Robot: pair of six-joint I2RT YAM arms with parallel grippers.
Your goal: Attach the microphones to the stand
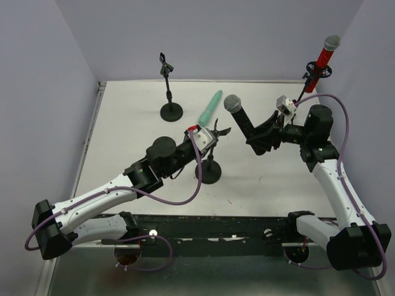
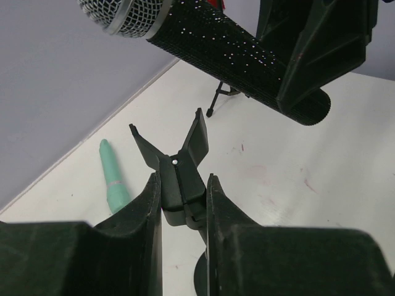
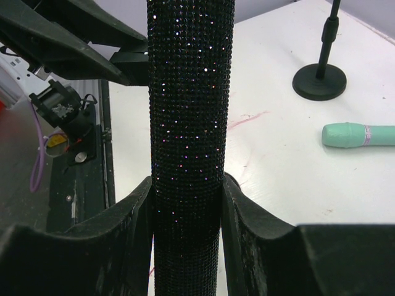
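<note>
Next, the right gripper goes left in the top view to the near stand's open clip prongs, tilts the slanted black microphone upright between them and releases.
My right gripper is shut on the black microphone, its silver mesh head pointing to the back left; in the right wrist view the glittery body fills the gap between the jaws. My left gripper is shut on the clip of the near stand, whose prongs are spread open just below the black microphone. The red microphone sits in the far-right stand. The mint-green microphone lies on the table.
An empty stand with a round base is at the back left, also seen in the right wrist view. The green microphone lies between it and the grippers. Walls close the table at left, back and right.
</note>
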